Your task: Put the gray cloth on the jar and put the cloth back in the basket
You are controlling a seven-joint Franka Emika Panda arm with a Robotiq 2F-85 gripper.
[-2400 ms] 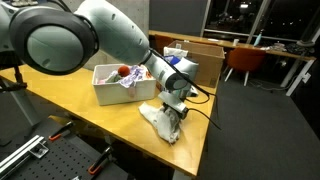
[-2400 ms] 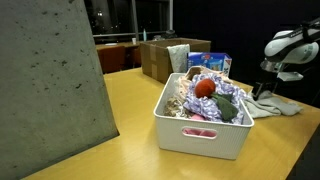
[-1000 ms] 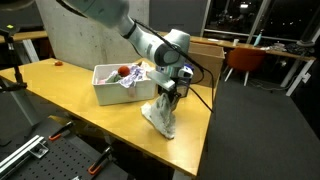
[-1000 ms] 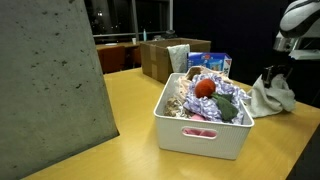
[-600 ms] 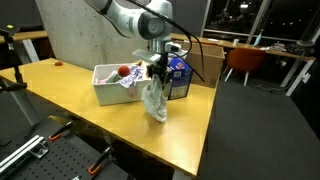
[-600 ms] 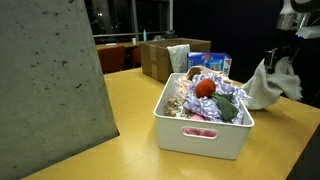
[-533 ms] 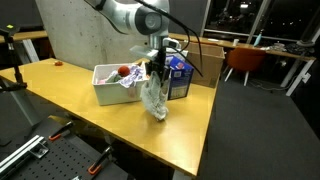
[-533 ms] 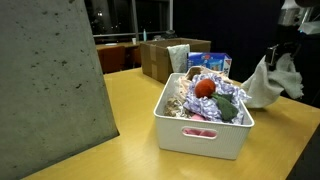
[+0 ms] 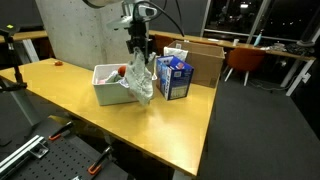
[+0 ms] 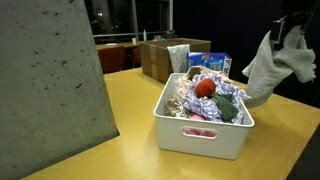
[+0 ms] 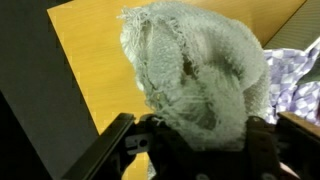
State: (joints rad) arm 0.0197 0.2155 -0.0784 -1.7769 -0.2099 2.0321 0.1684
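Note:
The gray cloth is still hanging beside the basket. My gripper will next move over the white basket [image 9: 105, 92] and down toward the crumpled fabrics to let go.
My gripper [image 9: 138, 50] is shut on the gray cloth [image 9: 140, 78], which hangs in the air beside the white basket [image 9: 105, 92]. In an exterior view the gray cloth [image 10: 275, 68] dangles to the right of the basket [image 10: 200, 135], with the gripper [image 10: 290, 28] at the frame's top right. The wrist view shows the gray cloth [image 11: 195, 75] bunched between my fingers [image 11: 115, 140] and filling the middle of the picture. No jar can be made out.
The basket holds a red ball [image 10: 205, 88] and crumpled fabrics. A blue and white carton [image 9: 176, 78] and a cardboard box [image 9: 205, 60] stand behind it on the yellow table [image 9: 60, 95]. A large gray panel [image 10: 45, 90] stands close to one camera.
The arm has lifted the gray cloth off the table and carried it up and toward the basket. The grip has stayed shut on it.

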